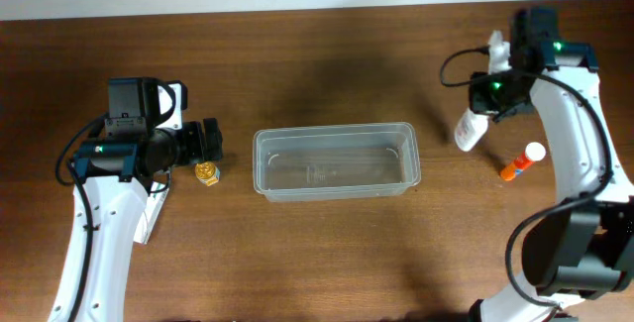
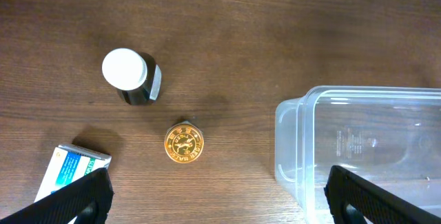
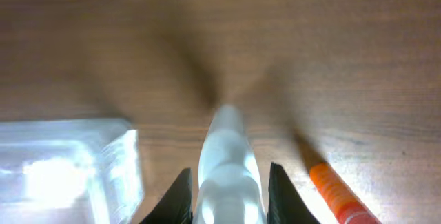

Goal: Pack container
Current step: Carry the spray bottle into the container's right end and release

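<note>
The container's closest end (image 1: 382, 162) (image 3: 58, 180) is empty, so my right gripper needs to lift the white bottle toward the clear container and then go down over that end.
The clear plastic container (image 1: 335, 129) stands empty at the table's middle; it also shows in the left wrist view (image 2: 288, 117) and, blurred, in the right wrist view (image 3: 127, 156). My right gripper (image 1: 492, 86) is shut on a white bottle (image 1: 468, 130), right of the container. The bottle (image 3: 227, 162) sits between both fingers of that gripper (image 3: 231, 200). My left gripper (image 1: 210, 144) is open and empty, left of the container. Below its fingers (image 2: 220, 203) stands a small gold-lidded jar (image 2: 183, 144), also seen from overhead (image 1: 206, 172).
A dark bottle with a white cap (image 2: 129, 76) stands beyond the gold jar. A blue-and-white box (image 2: 69, 170) lies by the left finger and under the left arm (image 1: 149, 218). An orange-and-white tube (image 1: 521, 162) stands right of the white bottle (image 3: 336, 193).
</note>
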Motion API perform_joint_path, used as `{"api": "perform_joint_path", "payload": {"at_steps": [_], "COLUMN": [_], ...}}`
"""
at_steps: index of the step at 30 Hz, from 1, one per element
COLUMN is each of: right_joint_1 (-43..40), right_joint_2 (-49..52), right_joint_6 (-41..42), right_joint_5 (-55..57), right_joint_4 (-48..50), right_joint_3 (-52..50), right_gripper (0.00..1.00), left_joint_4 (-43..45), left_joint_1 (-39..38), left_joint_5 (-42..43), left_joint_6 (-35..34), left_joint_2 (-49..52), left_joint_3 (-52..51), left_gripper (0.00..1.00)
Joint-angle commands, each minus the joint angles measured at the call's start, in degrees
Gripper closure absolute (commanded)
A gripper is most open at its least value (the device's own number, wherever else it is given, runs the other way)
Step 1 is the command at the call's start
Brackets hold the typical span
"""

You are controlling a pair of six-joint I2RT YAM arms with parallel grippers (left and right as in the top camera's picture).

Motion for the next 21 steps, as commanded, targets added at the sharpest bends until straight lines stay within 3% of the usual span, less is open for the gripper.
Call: {"api": "perform_joint_path", "payload": {"at_steps": [1, 12, 21], "right_joint_1": [4.76, 17.77, 20.04], "right_joint_2": [-5.62, -9.64, -9.01], "right_joint_6": [0.09, 3.32, 6.73], "right_joint_5": [-1.22, -1.18, -1.16], "right_joint_4": [-3.34, -5.68, 3.23], "right_joint_3": [5.92, 6.23, -5.7], "right_gripper": [0.84, 0.84, 0.87], "left_joint_4": [0.17, 0.31, 1.4], "left_joint_1": [-0.2, -0.2, -0.2], "left_joint_5": [0.76, 0.76, 0.79], "left_joint_6": [-0.35, -0.35, -0.35], "left_joint_2": [0.04, 0.04, 0.04], "left_joint_3": [1.2, 1.2, 1.2], "left_gripper": [0.01, 0.01, 0.01]}}
